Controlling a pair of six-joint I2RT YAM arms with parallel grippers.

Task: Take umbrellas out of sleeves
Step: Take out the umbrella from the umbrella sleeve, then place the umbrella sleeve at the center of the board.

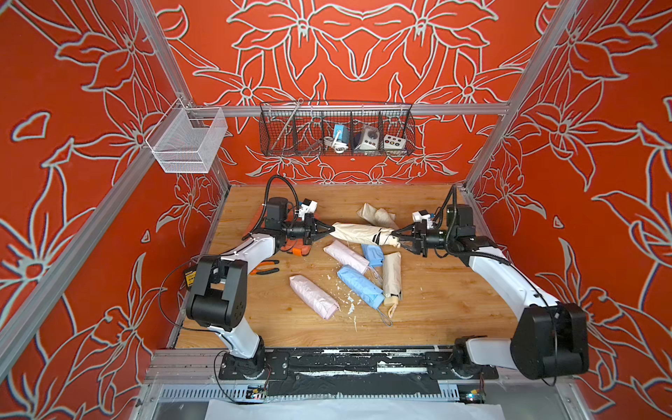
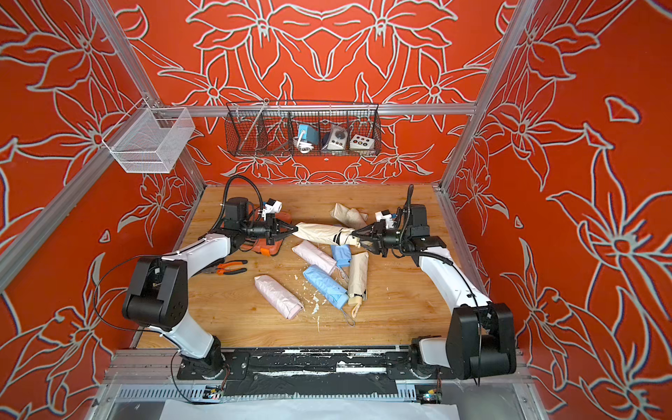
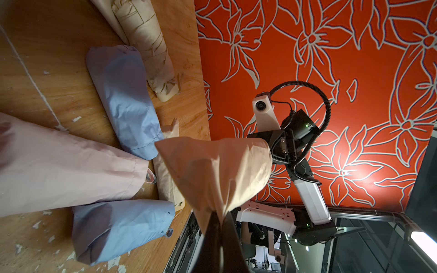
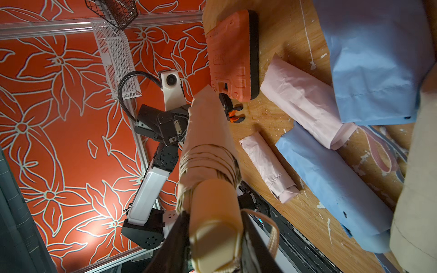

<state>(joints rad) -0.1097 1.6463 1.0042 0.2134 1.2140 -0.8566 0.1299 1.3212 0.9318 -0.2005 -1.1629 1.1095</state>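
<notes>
I will lower my left gripper past the blue sleeves to release the closed tip on the bare tabletop below, toward my right gripper.
A cream umbrella (image 1: 382, 238) hangs level above the table between my two grippers. Its cream sleeve (image 1: 354, 232) covers all but the handle end. My left gripper (image 1: 331, 230) is shut on the sleeve's closed tip (image 3: 217, 170), pinching the fabric between its fingers (image 3: 212, 234). My right gripper (image 1: 396, 238) is shut on the umbrella's stubby handle (image 4: 215, 212), and the wrist loop (image 4: 274, 234) dangles beside it. Pleated canopy (image 4: 208, 160) shows just past the handle. Several other umbrellas lie below in pink (image 1: 312, 296), blue (image 1: 360, 285) and cream (image 1: 392, 272) sleeves.
An orange tool case (image 1: 296, 249) lies under my left wrist, with orange-handled pliers (image 1: 265, 267) nearer the front. Another cream bundle (image 1: 376, 216) lies behind the held umbrella. White flakes (image 1: 351, 303) dot the wooden table (image 1: 454, 291). Two wire baskets (image 1: 336, 129) (image 1: 187, 140) hang on the back and left side frames.
</notes>
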